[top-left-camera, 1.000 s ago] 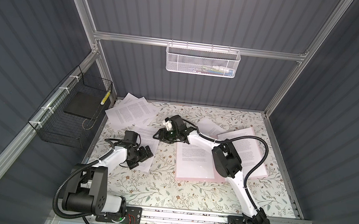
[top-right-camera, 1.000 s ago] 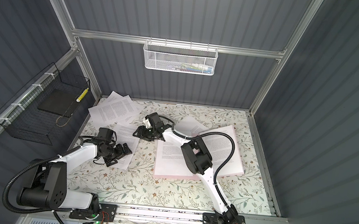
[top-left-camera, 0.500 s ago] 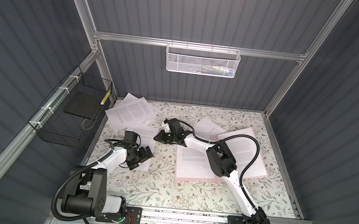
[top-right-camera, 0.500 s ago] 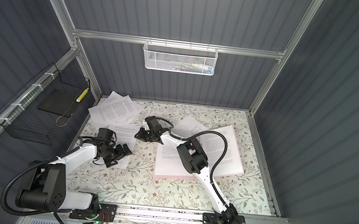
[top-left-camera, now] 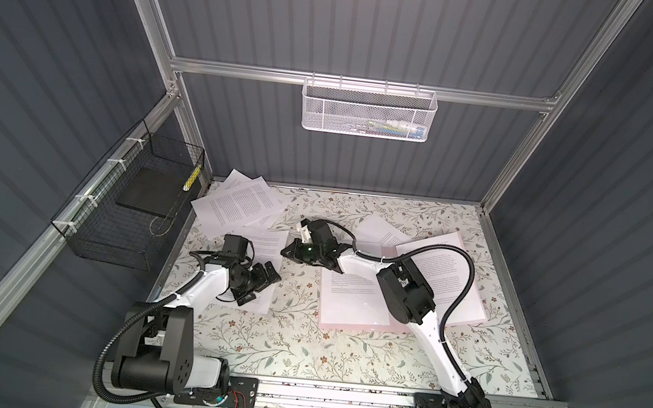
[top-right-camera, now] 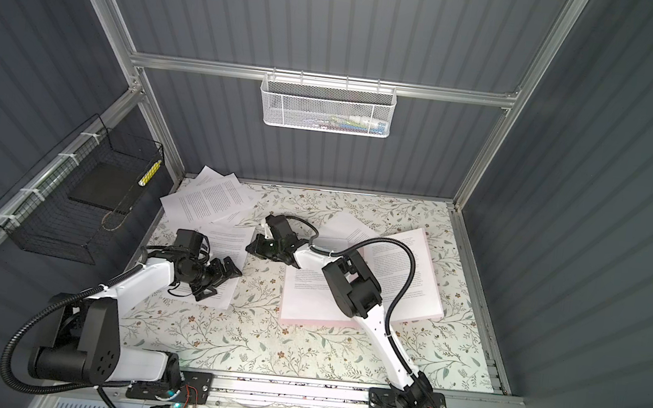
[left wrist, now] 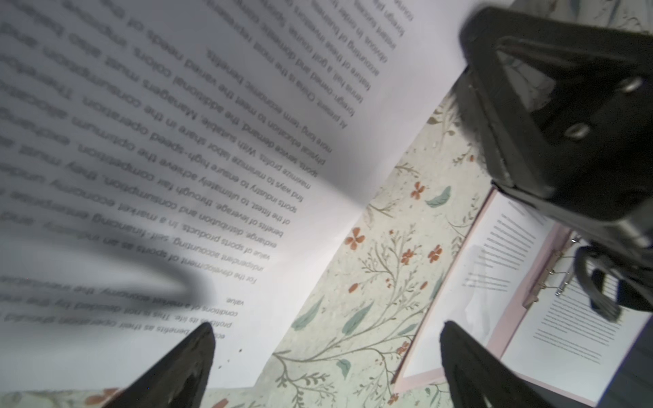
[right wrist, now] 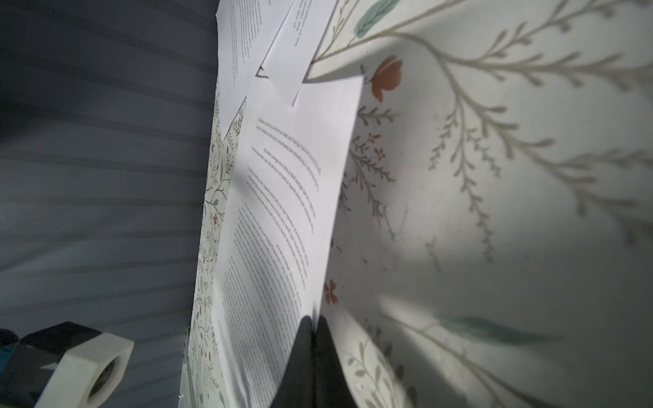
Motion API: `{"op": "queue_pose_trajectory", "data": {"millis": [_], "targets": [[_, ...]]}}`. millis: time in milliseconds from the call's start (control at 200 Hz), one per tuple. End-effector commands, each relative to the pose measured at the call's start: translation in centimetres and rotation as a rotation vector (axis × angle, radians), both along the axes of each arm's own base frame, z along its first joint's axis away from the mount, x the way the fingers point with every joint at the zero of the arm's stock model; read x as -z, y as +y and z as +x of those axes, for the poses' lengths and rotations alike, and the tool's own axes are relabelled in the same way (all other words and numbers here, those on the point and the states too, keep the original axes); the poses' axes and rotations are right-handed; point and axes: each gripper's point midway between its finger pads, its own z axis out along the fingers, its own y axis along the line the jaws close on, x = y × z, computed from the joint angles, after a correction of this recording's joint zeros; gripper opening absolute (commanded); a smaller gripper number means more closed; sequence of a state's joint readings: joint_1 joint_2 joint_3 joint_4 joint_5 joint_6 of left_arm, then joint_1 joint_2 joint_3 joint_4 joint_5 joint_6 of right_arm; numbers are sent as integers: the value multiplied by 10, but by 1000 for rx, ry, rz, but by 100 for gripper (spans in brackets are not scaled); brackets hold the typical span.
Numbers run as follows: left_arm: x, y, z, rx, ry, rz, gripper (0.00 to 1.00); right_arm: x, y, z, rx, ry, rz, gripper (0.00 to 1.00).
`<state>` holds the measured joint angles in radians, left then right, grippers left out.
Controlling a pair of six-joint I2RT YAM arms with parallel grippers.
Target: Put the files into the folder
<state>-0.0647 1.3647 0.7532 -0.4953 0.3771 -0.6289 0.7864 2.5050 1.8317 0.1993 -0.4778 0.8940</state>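
Note:
My right gripper draws the sheet's held edge up and toward the pink folder point(top-left-camera: 357, 326) next and lets it drop onto the tabletop point(top-left-camera: 312, 278) just beside the folder, since bare tabletop still separates them.
The pink folder point(top-left-camera: 357, 326) point(top-right-camera: 315, 321) lies open right of the middle, with printed sheets on both halves point(top-left-camera: 446, 277). Its metal clip point(left wrist: 562, 275) shows in the left wrist view. More sheets lie piled at the back left point(top-left-camera: 241, 203) point(top-right-camera: 208, 200). One sheet point(top-left-camera: 268, 244) point(right wrist: 282, 197) lies between my grippers. My right gripper point(top-left-camera: 286, 252) point(top-right-camera: 250, 248) point(right wrist: 312, 319) is shut on that sheet's right edge. My left gripper point(top-left-camera: 263, 288) point(top-right-camera: 223, 283) point(left wrist: 327, 335) stands open low over the same sheet's near end, with nothing between its fingers.
A black wire basket point(top-left-camera: 127, 207) with a dark slab point(top-left-camera: 146, 188) hangs on the left wall. A white mesh basket point(top-left-camera: 369, 109) hangs on the back wall. Another sheet point(top-left-camera: 380, 230) lies behind the folder. The right arm's elbow point(top-left-camera: 406, 293) hangs over the folder.
My right gripper has come down to the edge of the sheet and shut on it. The left arm has stayed where it was, open.

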Motion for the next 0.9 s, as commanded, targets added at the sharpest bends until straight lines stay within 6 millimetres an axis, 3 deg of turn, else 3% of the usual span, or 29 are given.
{"op": "queue_pose_trajectory", "data": {"millis": [0, 145, 385, 580, 700, 755, 800, 896], "targets": [[-43, -17, 12, 36, -84, -113, 100, -47, -11, 15, 57, -95, 62, 0], [-76, -35, 19, -18, -155, -274, 100, -67, -52, 27, 205, -119, 74, 0], [-90, -97, 16, -62, -198, -465, 100, -88, -124, 34, 472, -142, 119, 0], [-96, -103, 15, -42, -213, -462, 100, -86, -176, 21, 587, -143, 124, 0], [-85, -80, 16, -41, -214, -248, 100, -77, -173, 16, 493, -110, 90, 0], [-86, -79, 23, -28, -240, -222, 100, -69, -165, 14, 416, -90, 18, 0], [-79, -68, 25, -28, -223, -122, 100, -61, -157, 11, 345, -79, -59, 17], [-56, -43, 27, -64, -179, 16, 100, -55, -137, 8, 199, -100, -153, 39]]}}
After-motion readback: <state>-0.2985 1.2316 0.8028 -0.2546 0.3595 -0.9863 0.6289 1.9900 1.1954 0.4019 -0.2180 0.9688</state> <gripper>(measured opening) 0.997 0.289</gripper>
